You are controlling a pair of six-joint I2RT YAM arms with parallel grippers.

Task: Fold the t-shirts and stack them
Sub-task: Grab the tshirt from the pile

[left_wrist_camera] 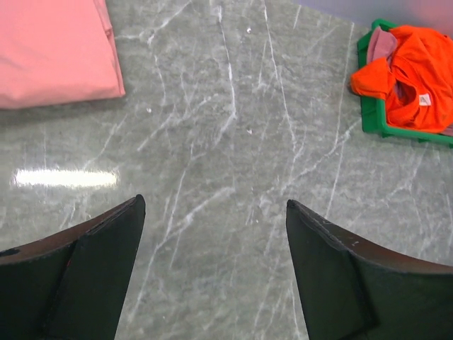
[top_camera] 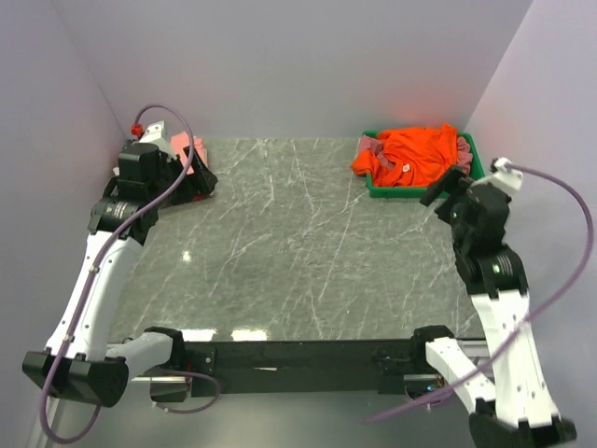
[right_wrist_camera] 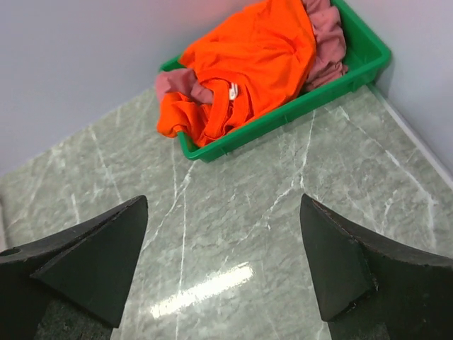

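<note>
The orange t-shirt lies outward of and below my right gripper, atop the mauve shirts, so it should next reach out and down onto the orange t-shirt's folds by the tag (top_camera: 416, 170) (right_wrist_camera: 244, 105).
A bright orange t-shirt (top_camera: 415, 154) lies crumpled on top of dusty rose-mauve shirts (top_camera: 370, 149) in a green bin (top_camera: 401, 192) at the far right. A folded salmon-pink shirt (top_camera: 189, 146) lies flat at the far left, partly hidden by my left arm. My left gripper (top_camera: 196, 177) is open and empty, just right of the pink shirt (left_wrist_camera: 53, 49). My right gripper (top_camera: 445, 187) is open and empty, just in front of the bin. The orange shirt (right_wrist_camera: 248, 57) and the mauve cloth (right_wrist_camera: 327, 42) show in the right wrist view.
The grey marble table (top_camera: 298, 252) is walled at the back and on both sides. The bin (right_wrist_camera: 283, 117) sits in the far right corner, and also shows in the left wrist view (left_wrist_camera: 375, 120). Both arm bases stand at the near edge.
</note>
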